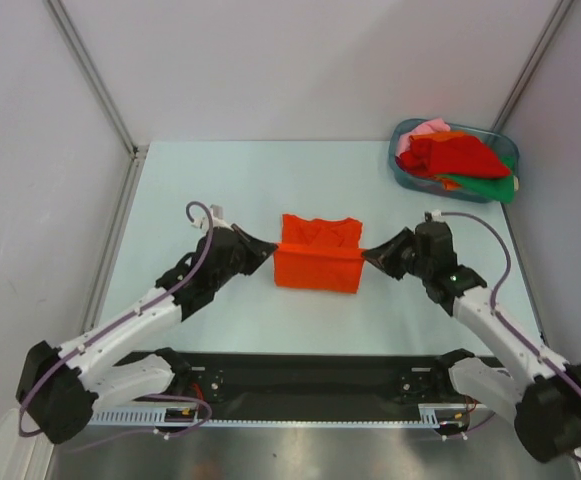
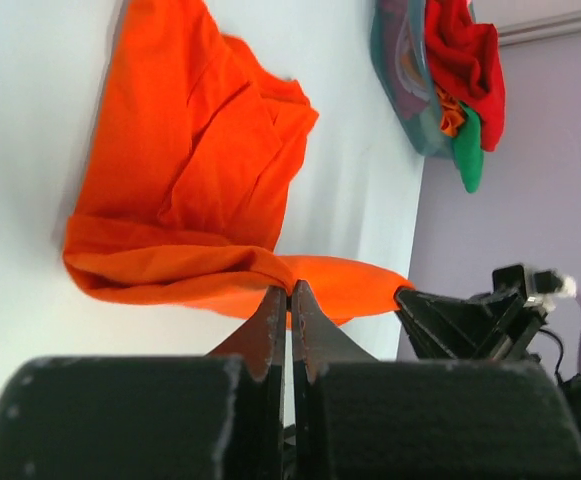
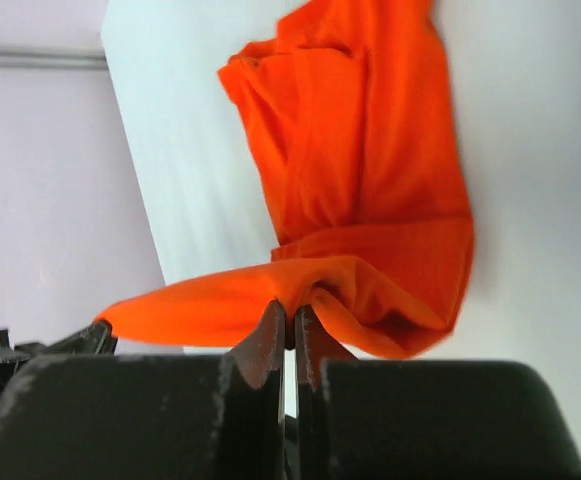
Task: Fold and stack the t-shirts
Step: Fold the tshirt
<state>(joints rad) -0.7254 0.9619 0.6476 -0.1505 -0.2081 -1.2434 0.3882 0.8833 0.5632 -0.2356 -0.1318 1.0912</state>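
I need to move my right gripper outward and down to let go of the cloth on the shirt's tub-side far corner (image 1: pixel 357 224), because that corner is farther out and lower than my gripper.
A bright orange t-shirt (image 1: pixel 317 252) lies at the middle of the table, its near part lifted and stretched between both grippers. My left gripper (image 1: pixel 273 246) is shut on the shirt's left edge; in the left wrist view (image 2: pixel 289 290) the cloth (image 2: pixel 200 170) is pinched at the fingertips. My right gripper (image 1: pixel 365 254) is shut on the right edge; in the right wrist view (image 3: pixel 290 310) the cloth (image 3: pixel 360 170) bunches at the tips. Red, green, pink and orange shirts (image 1: pixel 455 156) lie heaped in a tub.
The bluish translucent tub (image 1: pixel 402 170) stands at the far right corner and also shows in the left wrist view (image 2: pixel 390 60). Pale walls with metal posts close the table on three sides. A black rail (image 1: pixel 310 380) runs along the near edge between the arm bases.
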